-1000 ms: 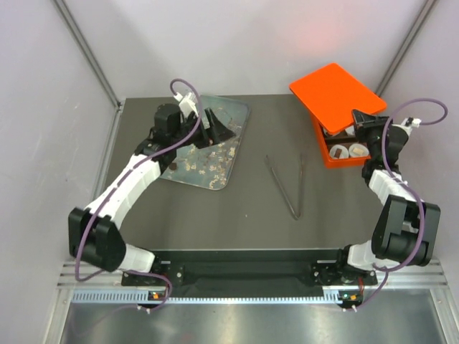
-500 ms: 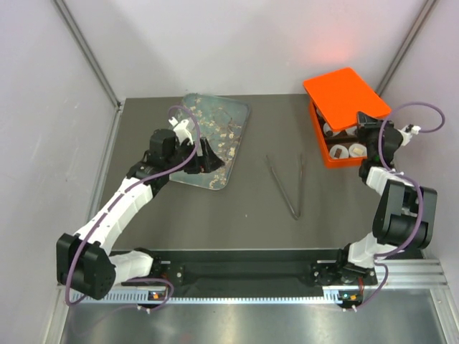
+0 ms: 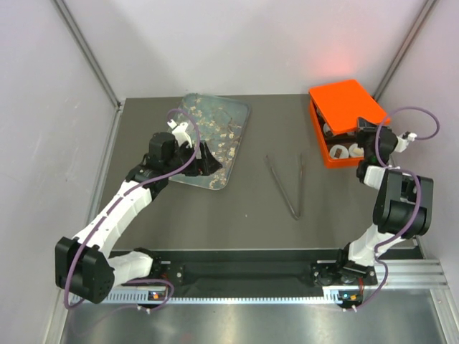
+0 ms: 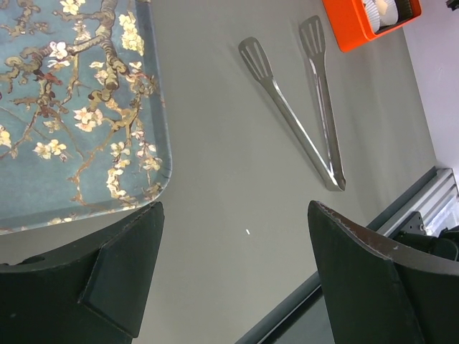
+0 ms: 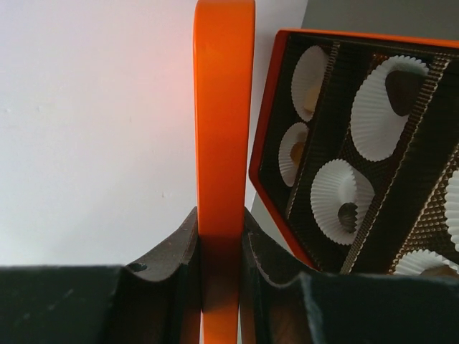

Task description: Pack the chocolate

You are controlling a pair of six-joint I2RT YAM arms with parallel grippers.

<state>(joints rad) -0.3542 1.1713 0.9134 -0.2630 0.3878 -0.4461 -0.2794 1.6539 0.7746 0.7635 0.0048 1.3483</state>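
Note:
My right gripper will move back and down, lowering the orange lid toward the box's near edge [image 3: 345, 163], as the near paper cups are still uncovered.
The chocolate [image 5: 348, 213] sits as small dark and tan lumps in white paper cups inside the orange box [image 5: 267, 136]; the box also shows in the top view [image 3: 329, 154] at the back right. My right gripper [image 5: 222, 240] is shut on the edge of the orange lid [image 5: 224, 107] and holds it tilted over the box; it shows in the top view [image 3: 368, 132] under the lid [image 3: 343, 102]. My left gripper [image 4: 237, 265] is open and empty, high above the table by the near right corner of the blossom-patterned tray [image 4: 72, 107]. I see no chocolate on the tray.
Grey metal tongs [image 3: 288, 185] lie on the table between the tray [image 3: 215, 132] and the box; they also show in the left wrist view [image 4: 294, 122]. The box corner with cups [image 4: 369, 18] shows there too. Walls stand close on both sides.
My right gripper has swung the orange lid to the right, further over the box. My left arm has drawn back from the tray's middle to its near right corner.

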